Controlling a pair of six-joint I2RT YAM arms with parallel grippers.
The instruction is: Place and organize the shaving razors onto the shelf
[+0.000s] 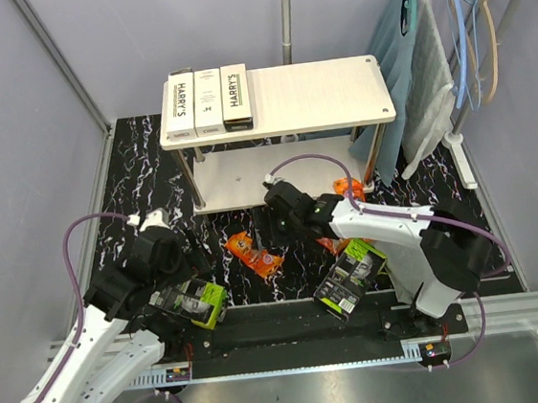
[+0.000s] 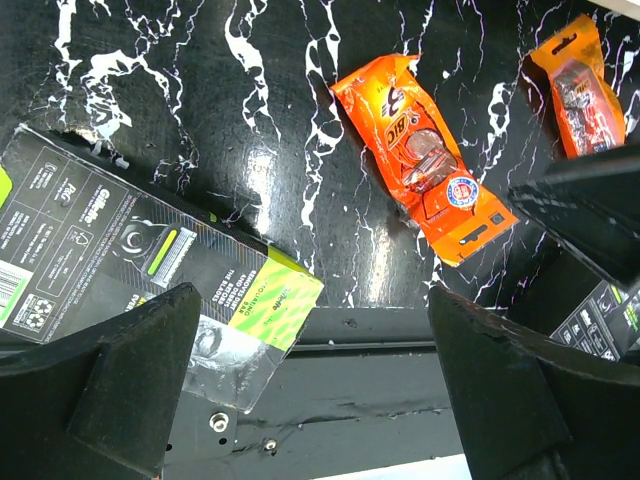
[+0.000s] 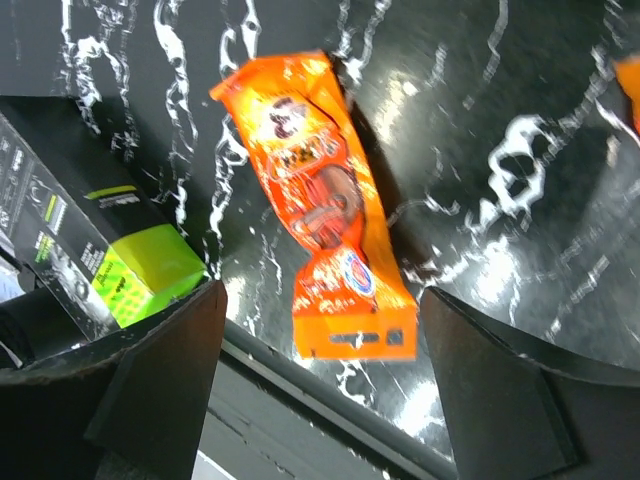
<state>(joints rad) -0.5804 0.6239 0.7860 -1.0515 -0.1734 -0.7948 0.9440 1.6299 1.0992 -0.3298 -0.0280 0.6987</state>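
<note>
My right gripper lowers onto the orange pack's narrow near part next and closes across it. That part of the pack shows between my open fingers in the wrist view.
Three long white HARRY'S boxes [image 1: 206, 100] lie side by side on the left of the shelf's top board [image 1: 325, 93]. An orange razor pack [image 1: 253, 254] lies on the black marbled floor; it also shows in the left wrist view [image 2: 425, 165] and the right wrist view [image 3: 325, 205]. My right gripper [image 1: 279, 222] [image 3: 320, 295] is open just above it, empty. My left gripper [image 1: 190, 260] [image 2: 312, 300] is open and empty over a black-and-lime pack [image 1: 195, 301] [image 2: 150, 270]. A second black-and-lime pack [image 1: 352, 275] lies under the right arm.
Two more orange packs lie on the floor, one by the shelf's right leg [image 1: 350, 189] and one under the right arm [image 1: 331, 245]. The shelf's lower board [image 1: 238, 178] is bare. A clothes rail with hangers and grey cloths [image 1: 428, 69] stands at the back right. A black rail [image 1: 291, 319] runs along the near edge.
</note>
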